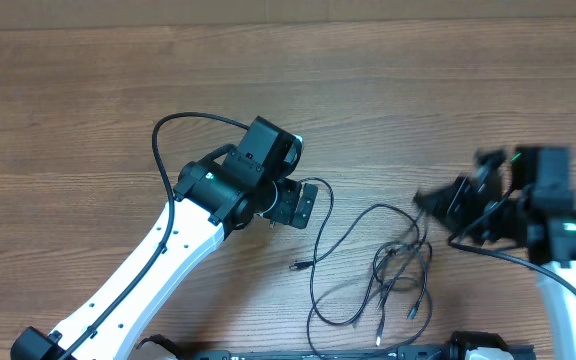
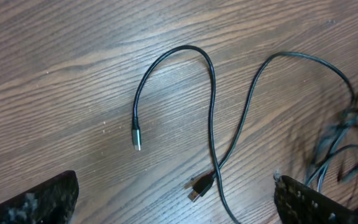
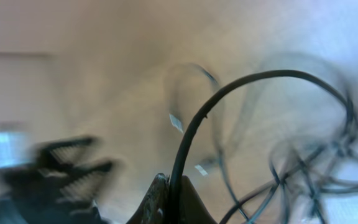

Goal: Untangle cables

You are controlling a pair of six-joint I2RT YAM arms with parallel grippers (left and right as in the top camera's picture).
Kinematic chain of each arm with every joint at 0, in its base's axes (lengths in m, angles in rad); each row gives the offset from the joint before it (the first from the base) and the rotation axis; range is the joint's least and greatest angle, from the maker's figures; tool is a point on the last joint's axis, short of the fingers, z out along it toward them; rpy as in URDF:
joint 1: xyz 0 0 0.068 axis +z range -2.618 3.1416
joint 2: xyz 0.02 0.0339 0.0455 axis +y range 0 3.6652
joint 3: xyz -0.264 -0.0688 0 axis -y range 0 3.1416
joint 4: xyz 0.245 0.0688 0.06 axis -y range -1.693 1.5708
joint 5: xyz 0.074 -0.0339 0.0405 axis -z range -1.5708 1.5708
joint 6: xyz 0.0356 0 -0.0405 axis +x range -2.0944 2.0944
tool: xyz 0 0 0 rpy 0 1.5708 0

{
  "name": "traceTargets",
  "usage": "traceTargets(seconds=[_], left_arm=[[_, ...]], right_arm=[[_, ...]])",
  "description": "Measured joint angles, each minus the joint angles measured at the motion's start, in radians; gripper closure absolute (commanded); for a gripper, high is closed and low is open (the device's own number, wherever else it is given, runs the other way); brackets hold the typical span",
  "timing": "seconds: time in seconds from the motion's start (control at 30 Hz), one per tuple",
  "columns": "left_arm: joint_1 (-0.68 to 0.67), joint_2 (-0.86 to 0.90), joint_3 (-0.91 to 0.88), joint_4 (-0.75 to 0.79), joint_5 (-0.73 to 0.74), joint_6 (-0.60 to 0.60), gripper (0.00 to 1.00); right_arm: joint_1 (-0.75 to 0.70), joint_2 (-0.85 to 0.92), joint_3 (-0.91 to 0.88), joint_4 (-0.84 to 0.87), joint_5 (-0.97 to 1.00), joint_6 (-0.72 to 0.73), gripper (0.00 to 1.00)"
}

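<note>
Other cables crowd the tangle. I will next draw my right gripper to the right in the overhead view and down to release the black cable on clear tabletop.
Several thin black cables (image 1: 400,262) lie on the wooden table, tangled at the middle right, with silver-tipped plugs near the front edge. My left gripper (image 1: 303,207) is open and empty, hovering above one loose cable's loop. In the left wrist view its fingers (image 2: 173,190) straddle a USB plug (image 2: 197,186), and a silver-tipped end (image 2: 136,138) lies to the left. My right gripper (image 1: 430,203) is at the tangle's right edge and blurred. In the right wrist view its fingers (image 3: 174,186) are shut on a black cable (image 3: 194,127) that arches up and to the right.
The wooden table (image 1: 88,90) runs far to the left and back. The left arm's thick black cable (image 1: 183,120) loops above its wrist. The arm bases sit at the table's front edge.
</note>
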Motion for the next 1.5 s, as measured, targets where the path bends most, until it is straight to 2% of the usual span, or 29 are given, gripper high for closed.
traceTargets(seconds=[0.27,0.43,0.67,0.87,1.03,1.13,1.27,1.37,1.5], left_arm=[[0.000,0.000,0.000,0.000,-0.003,0.000,0.00],[0.000,0.000,0.000,0.000,-0.003,0.000,0.00],[0.000,0.000,0.000,0.000,-0.003,0.000,0.00],[0.000,0.000,0.000,0.000,-0.003,0.000,0.00],[0.000,0.000,0.000,0.000,-0.003,0.000,0.00],[0.000,0.000,0.000,0.000,-0.003,0.000,0.00],[0.000,0.000,0.000,0.000,-0.003,0.000,0.00],[0.000,0.000,0.000,0.000,-0.003,0.000,0.00],[0.000,0.000,0.000,0.000,-0.003,0.000,0.00]], right_arm=[[0.000,-0.002,0.486,0.040,0.001,0.028,0.96],[0.000,-0.008,0.690,0.093,0.001,0.051,0.96],[0.000,-0.014,0.809,0.196,-0.002,0.096,0.96],[0.000,-0.012,0.825,0.407,0.002,0.168,0.96],[0.000,-0.011,0.828,0.591,0.082,0.195,0.96],[0.001,-0.011,0.831,0.632,0.224,0.125,0.96],[0.001,-0.002,0.834,0.558,0.522,-0.088,0.96],[0.001,0.040,0.838,0.449,0.838,-0.252,0.96],[0.000,0.153,0.839,0.417,1.233,-0.397,0.96]])
